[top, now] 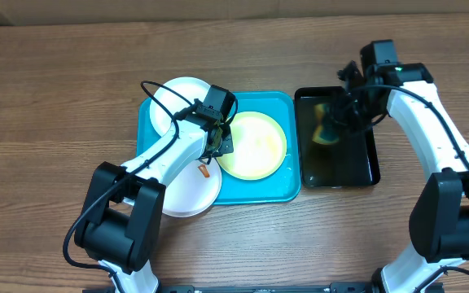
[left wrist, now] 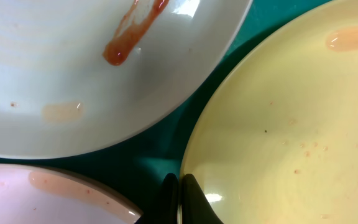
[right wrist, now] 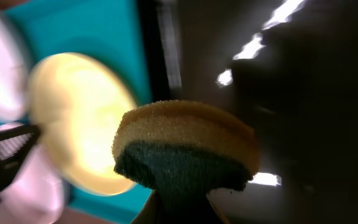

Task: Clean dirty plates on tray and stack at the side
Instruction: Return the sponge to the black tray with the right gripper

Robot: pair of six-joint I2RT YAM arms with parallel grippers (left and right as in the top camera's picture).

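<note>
My right gripper is to lower into the black basin (right wrist: pixel 272 124) next, moving from the tray side toward the basin's middle.
The turquoise tray (top: pixel 287 189) holds the yellow-green rimmed plate (top: pixel 255 146) and a white plate (top: pixel 177 102) at its back left. A second white plate (top: pixel 187 194) with an orange smear overhangs the tray's front left edge. My left gripper (top: pixel 218 137) is shut on the yellow-green plate's left rim; the left wrist view shows the fingers (left wrist: pixel 179 199) pinching the rim of that plate (left wrist: pixel 291 124), beside a smeared white plate (left wrist: pixel 73 74). My right gripper (top: pixel 336 114) is shut on a yellow and green sponge (right wrist: pixel 185 146) over the black basin.
The black basin (top: pixel 357 175) stands right of the tray, touching its edge. The wooden table (top: pixel 55 98) extends on all sides. Another white plate's pinkish rim (left wrist: pixel 42 196) sits close to my left fingers.
</note>
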